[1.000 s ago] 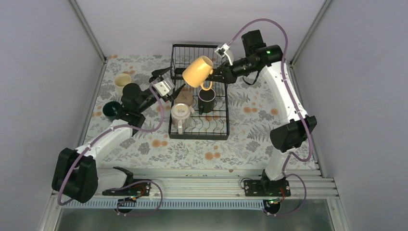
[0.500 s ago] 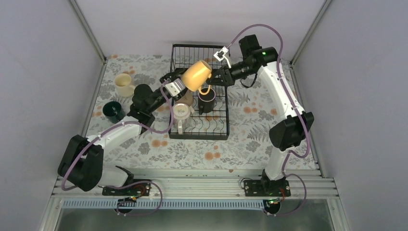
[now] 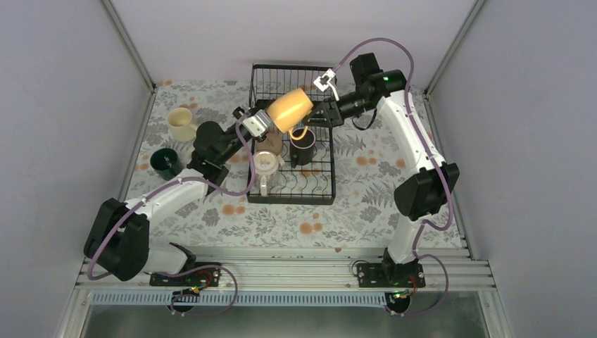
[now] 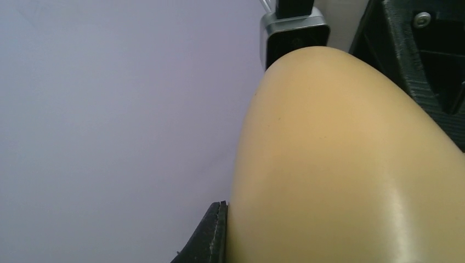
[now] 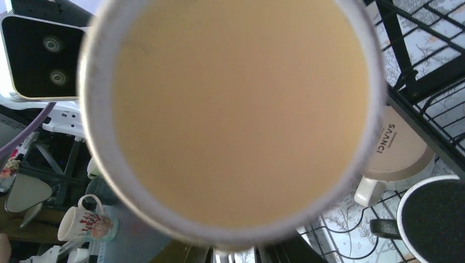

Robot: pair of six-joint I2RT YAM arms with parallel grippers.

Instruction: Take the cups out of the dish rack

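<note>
The left gripper will next swing to its left in the top view, lower and release, since there is free cloth by the dark green mug below it on that side.
The orange-yellow mug (image 3: 289, 109) hangs tilted above the dish rack (image 3: 292, 191), between both grippers. My left gripper (image 3: 263, 122) is shut on its wall; one finger (image 4: 217, 236) presses flat against the mug (image 4: 340, 164), the other is hidden. My right gripper (image 3: 315, 117) sits at the handle. In the right wrist view the mug's base (image 5: 236, 104) fills the frame and the fingers barely show, so their grip is unclear. A black mug (image 3: 303, 146), a tan mug (image 3: 268, 144) and an off-white mug (image 3: 265, 166) sit in the rack.
A cream mug (image 3: 181, 124) and a dark green mug (image 3: 165, 161) stand on the floral cloth left of the rack. The rack's raised basket (image 3: 281, 76) is behind the held mug. The enclosure walls close in at the back and sides.
My left arm has swung right to the orange-yellow mug and its jaws have shut on it. The right arm has shifted the mug slightly toward the front.
</note>
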